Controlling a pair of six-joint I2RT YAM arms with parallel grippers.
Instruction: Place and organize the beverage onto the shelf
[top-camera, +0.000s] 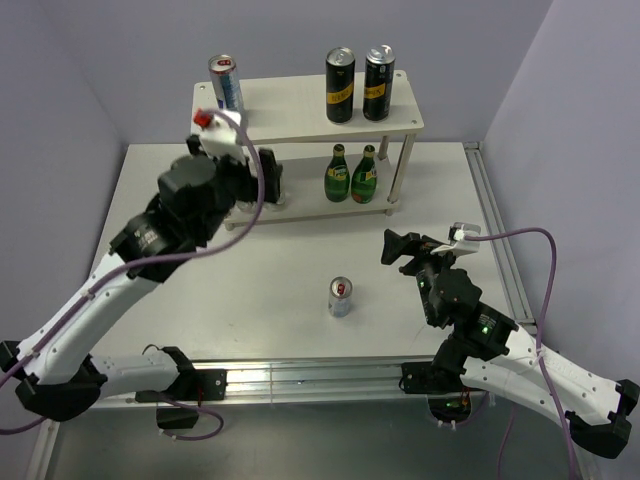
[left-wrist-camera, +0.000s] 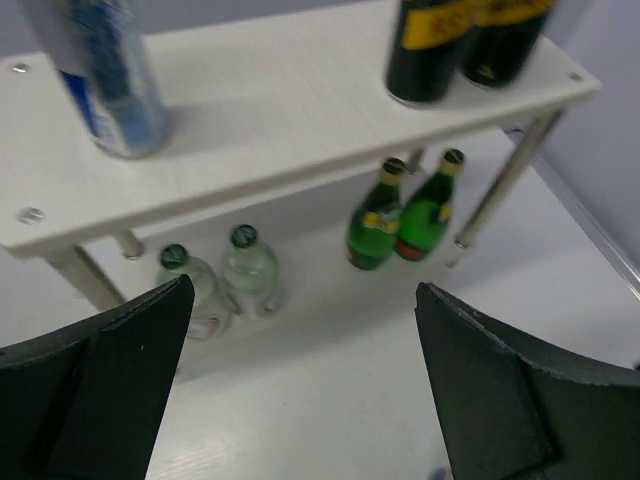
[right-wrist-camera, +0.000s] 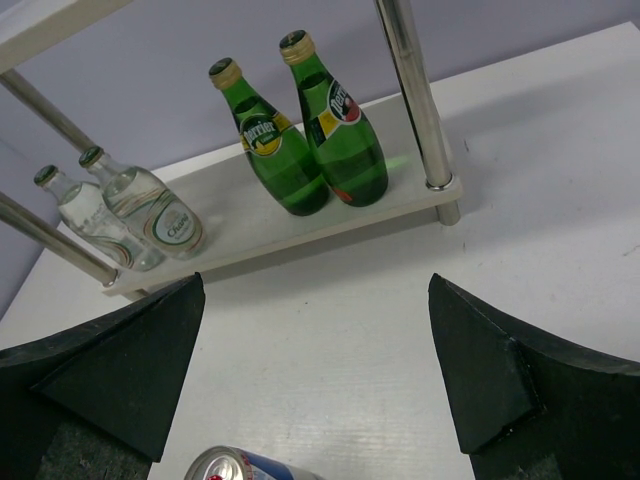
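The can on the table is the only drink off the shelf, so the left gripper will first pull back from the shelf (top-camera: 290, 112) and tilt downward to get over the can.
The cream two-tier shelf (top-camera: 290, 112) stands at the back of the table. One slim silver-blue-red can (top-camera: 226, 82) stands on its top board at the left. Two green bottles (top-camera: 351, 175) stand on the lower board. Two clear bottles (left-wrist-camera: 225, 280) stand at the lower board's left end, mostly hidden by my left arm in the top view. A second slim can (top-camera: 341, 297) stands on the table in front of the shelf. My left gripper (top-camera: 264, 176) is open and empty in front of the clear bottles. My right gripper (top-camera: 400, 248) is open and empty, right of the table can (right-wrist-camera: 250, 465).
Two taller black cans with yellow labels (top-camera: 359, 85) stand on the top board at the right. Chrome posts (right-wrist-camera: 415, 100) hold up the shelf's right end. A metal rail (top-camera: 495, 230) runs along the table's right edge; walls close in behind.
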